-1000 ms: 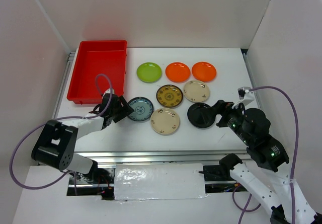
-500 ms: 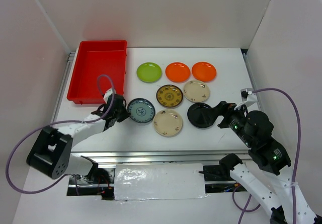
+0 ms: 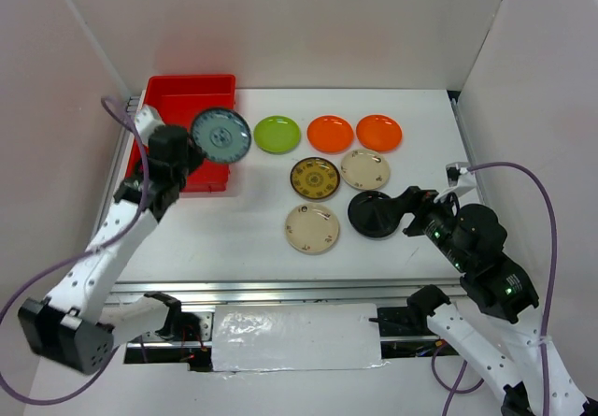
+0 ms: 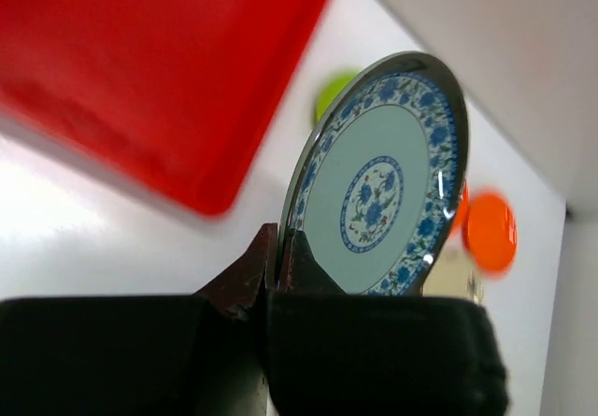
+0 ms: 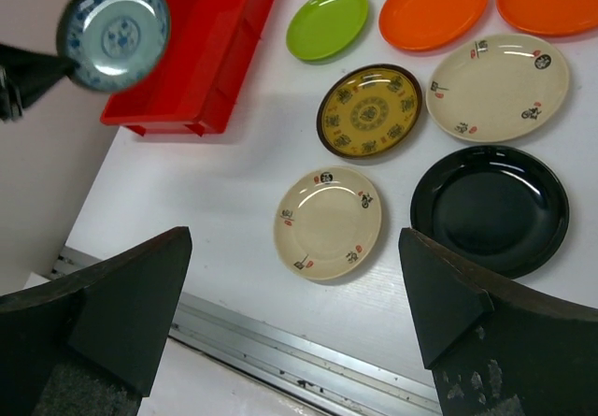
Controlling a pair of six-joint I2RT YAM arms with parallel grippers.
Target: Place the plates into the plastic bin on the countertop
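The blue-grey patterned plate still overhangs the bin's side, so my left gripper will move outward, left in the top view, and down toward the bin's empty bottom (image 3: 184, 121) (image 4: 138, 50).
My left gripper (image 3: 196, 147) (image 4: 278, 248) is shut on the rim of the blue-grey patterned plate (image 3: 221, 136) (image 4: 378, 192), holding it tilted in the air over the right wall of the red plastic bin (image 3: 177, 121) (image 4: 140, 70). On the countertop (image 3: 234, 238) lie a lime green plate (image 3: 277, 134), two orange plates (image 3: 330, 134) (image 3: 378, 133), an olive-gold one (image 3: 315, 178), two cream ones (image 3: 364, 168) (image 3: 311, 227) and a black one (image 3: 374, 215). My right gripper (image 3: 411, 212) (image 5: 294, 313) hangs open above the black plate's right side, holding nothing.
White walls enclose the countertop on the left, back and right. A metal rail (image 3: 280, 290) runs along the near edge, and purple cables (image 3: 523, 168) loop from both arms. The bin's floor shows nothing in it.
My left gripper closed on the blue-grey plate, then lifted it off the countertop and carried it back and left to the bin's edge. The right arm barely moved.
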